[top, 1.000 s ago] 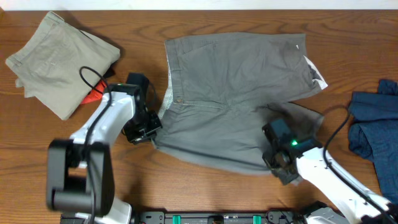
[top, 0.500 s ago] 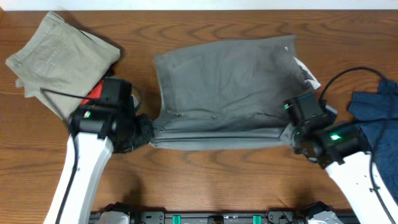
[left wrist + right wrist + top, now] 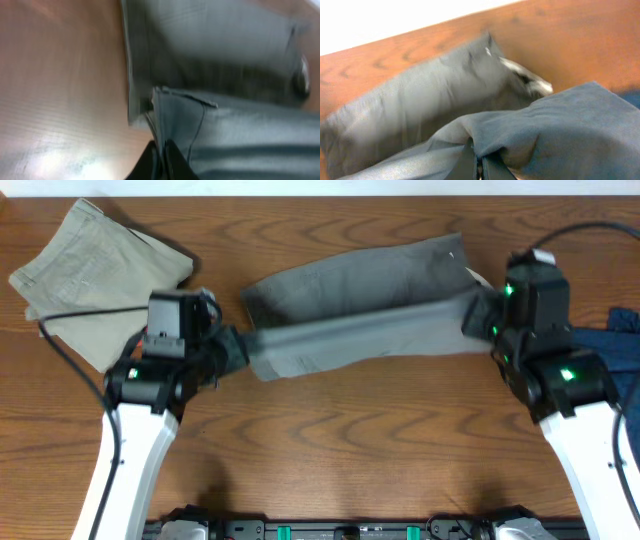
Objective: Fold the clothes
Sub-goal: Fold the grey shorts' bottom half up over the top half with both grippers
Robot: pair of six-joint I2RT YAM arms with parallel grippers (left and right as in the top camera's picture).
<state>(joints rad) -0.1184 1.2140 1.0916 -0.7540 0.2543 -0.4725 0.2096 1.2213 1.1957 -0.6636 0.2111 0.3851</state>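
Observation:
The shorts' far corner (image 3: pixel 453 244) (image 3: pixel 487 44) is farther out than my right gripper. So my right gripper should next take the lifted edge outward and down and let go of it there.
The grey shorts (image 3: pixel 360 300) lie across the middle of the table, their near edge lifted and stretched in a taut band between my two grippers. My left gripper (image 3: pixel 238 348) is shut on the left end of that edge, seen close up in the left wrist view (image 3: pixel 162 160) with the waistband (image 3: pixel 210 75) beyond. My right gripper (image 3: pixel 478 315) is shut on the right end; in the right wrist view the fingers (image 3: pixel 479 167) pinch a fold of the grey cloth (image 3: pixel 420 105). The far half of the shorts rests on the table.
Folded khaki-beige shorts (image 3: pixel 90 265) lie at the far left with a black cable across them. A dark blue garment (image 3: pixel 625 355) sits at the right edge behind my right arm. The wooden table (image 3: pixel 340 460) runs to the front edge.
Both grippers have carried the near edge of the grey shorts away from the front of the table toward the far side, lifting it over the rest of the garment.

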